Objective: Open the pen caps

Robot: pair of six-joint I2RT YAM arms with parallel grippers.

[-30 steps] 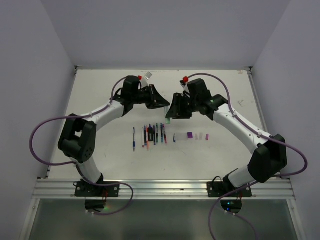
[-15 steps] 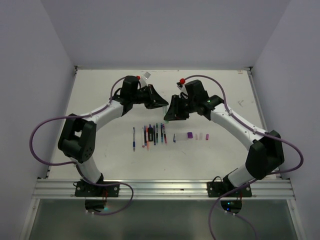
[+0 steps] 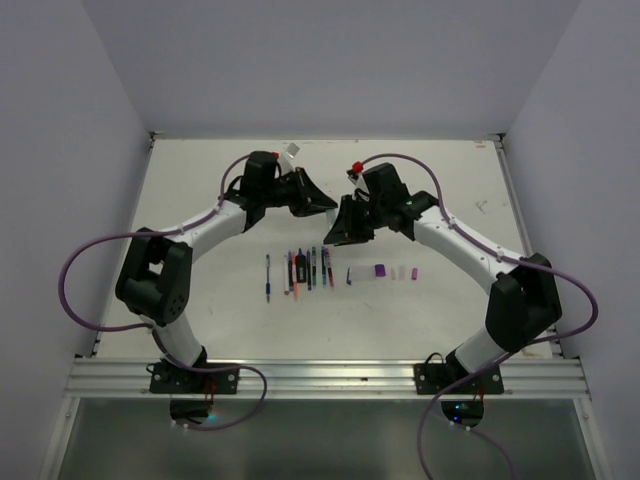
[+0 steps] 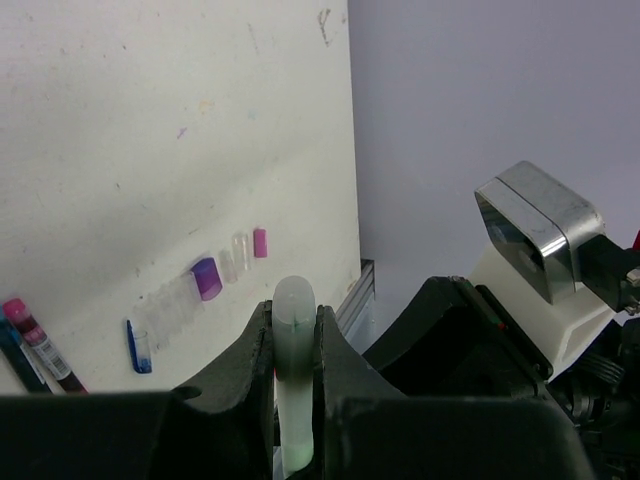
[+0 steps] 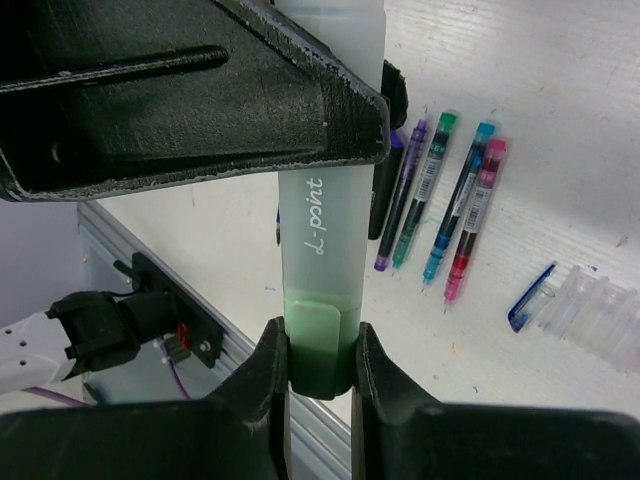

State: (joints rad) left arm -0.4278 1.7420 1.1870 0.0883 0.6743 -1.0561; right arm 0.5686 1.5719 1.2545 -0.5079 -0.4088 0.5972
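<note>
Next, my left gripper moves to its left in the top view, goes down to the bare tabletop below, beside the single blue pen, and lets go.
My two grippers meet above the middle of the table with one green pen (image 5: 322, 240) between them. My left gripper (image 4: 295, 315) is shut on its frosted body end. My right gripper (image 5: 322, 350) is shut on its green clipped cap (image 5: 322, 335). In the top view the left gripper (image 3: 328, 210) and right gripper (image 3: 335, 232) almost touch. Several loose pens (image 3: 308, 268) lie in a row below. Loose caps lie to their right: a purple one (image 3: 380, 271), clear ones and a pink one (image 3: 414, 271).
A single blue pen (image 3: 268, 277) lies left of the pen row. A small blue cap (image 5: 530, 297) lies by the clear caps (image 5: 595, 305). The table's metal front rail (image 3: 330, 375) runs along the near edge. Grey walls stand on three sides.
My right gripper has moved left, closer to the left gripper. The left arm has stayed where it was.
</note>
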